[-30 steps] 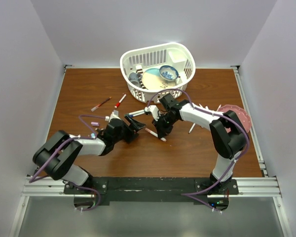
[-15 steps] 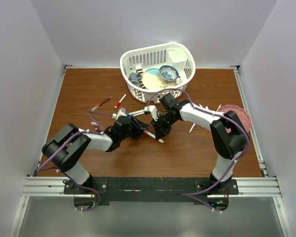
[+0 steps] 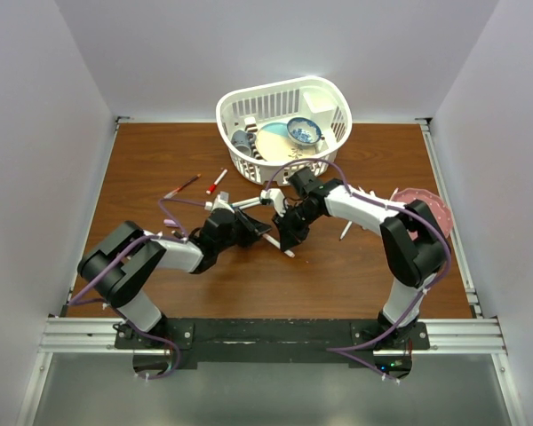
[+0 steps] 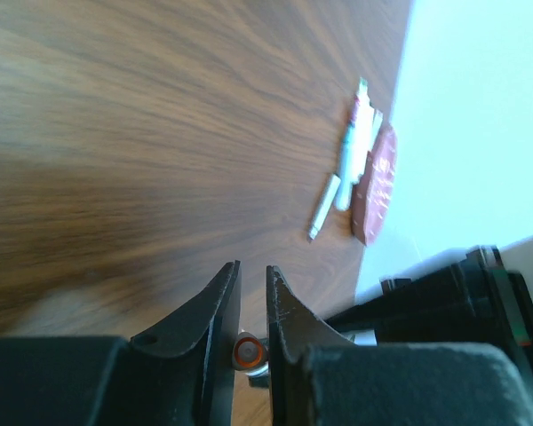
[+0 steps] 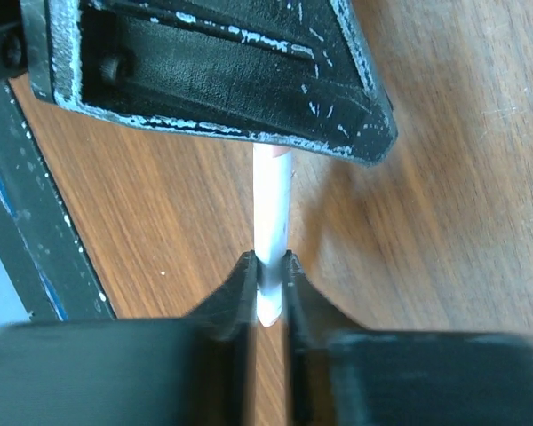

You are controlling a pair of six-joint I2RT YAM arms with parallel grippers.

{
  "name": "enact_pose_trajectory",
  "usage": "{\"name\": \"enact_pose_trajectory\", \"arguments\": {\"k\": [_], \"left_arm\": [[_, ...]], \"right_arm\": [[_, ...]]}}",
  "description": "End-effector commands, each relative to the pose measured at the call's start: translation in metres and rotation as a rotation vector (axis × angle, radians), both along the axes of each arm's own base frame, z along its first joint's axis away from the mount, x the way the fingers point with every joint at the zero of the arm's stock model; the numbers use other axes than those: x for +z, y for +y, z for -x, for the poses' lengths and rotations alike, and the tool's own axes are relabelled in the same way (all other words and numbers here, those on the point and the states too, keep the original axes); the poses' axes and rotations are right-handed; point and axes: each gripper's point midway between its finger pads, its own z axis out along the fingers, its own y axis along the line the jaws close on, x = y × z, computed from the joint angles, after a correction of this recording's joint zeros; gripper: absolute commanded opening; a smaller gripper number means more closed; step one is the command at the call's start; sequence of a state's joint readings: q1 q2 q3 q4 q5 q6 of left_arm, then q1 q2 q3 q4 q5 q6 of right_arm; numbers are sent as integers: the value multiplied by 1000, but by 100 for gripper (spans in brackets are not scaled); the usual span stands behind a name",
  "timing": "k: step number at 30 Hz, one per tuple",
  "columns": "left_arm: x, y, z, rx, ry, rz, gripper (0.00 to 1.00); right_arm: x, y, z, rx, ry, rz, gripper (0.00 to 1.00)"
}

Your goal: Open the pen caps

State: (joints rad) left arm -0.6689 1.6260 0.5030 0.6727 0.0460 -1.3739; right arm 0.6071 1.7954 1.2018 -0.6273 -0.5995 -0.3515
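The left gripper takes the pen cap beside the purple cap (image 3: 166, 232) next, toward the left in the top view, then down, to release it, since another pen cap lies there.
A white marker (image 3: 285, 250) lies slanted between the two grippers at the table's middle. My right gripper (image 5: 269, 266) is shut on its white barrel (image 5: 273, 200), with the blunt white end poking out below the fingers. My left gripper (image 4: 252, 267) faces it from the left. Its jaws are closed onto the marker's other end, a pen cap (image 4: 248, 352) seen end-on with an orange ring. From above, the left gripper (image 3: 256, 230) and right gripper (image 3: 287, 234) nearly touch. Two more capped markers (image 3: 183, 186) (image 3: 217, 181) lie on the table to the upper left.
A white basket (image 3: 325, 91) holding a plate and a bowl stands at the back centre. A pink plate (image 3: 426, 209) sits at the right edge, with loose markers (image 3: 346, 230) beside it. The same pink plate (image 4: 380, 182) and markers (image 4: 355, 146) also show in the left wrist view.
My left gripper has moved right toward the right gripper and its jaws have closed from wide open onto the marker's capped end. The right gripper has stayed put, holding the barrel.
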Motion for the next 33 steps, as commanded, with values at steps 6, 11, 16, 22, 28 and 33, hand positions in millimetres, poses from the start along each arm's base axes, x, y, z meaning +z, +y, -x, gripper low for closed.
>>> {"name": "enact_pose_trajectory", "arguments": {"k": [6,11,16,22,28,33], "left_arm": [[88,-29,27,-297,-506,190,0],[102,-34,33,-334,-571,252,0],[104,-17,19,-223,-598,187,0],[132,87,-32,303,-625,-28,0],[185,210,-55,713,-619,-190,0],[169,230,-51,664,-518,-291,0]], "right_arm": [[57,15,30,150,60,-266,61],[58,17,34,149,98,-289,59],[63,18,36,143,123,-297,2],[58,15,40,141,132,-280,0],[56,15,44,156,133,-268,0],[56,12,35,142,63,-229,0]]}}
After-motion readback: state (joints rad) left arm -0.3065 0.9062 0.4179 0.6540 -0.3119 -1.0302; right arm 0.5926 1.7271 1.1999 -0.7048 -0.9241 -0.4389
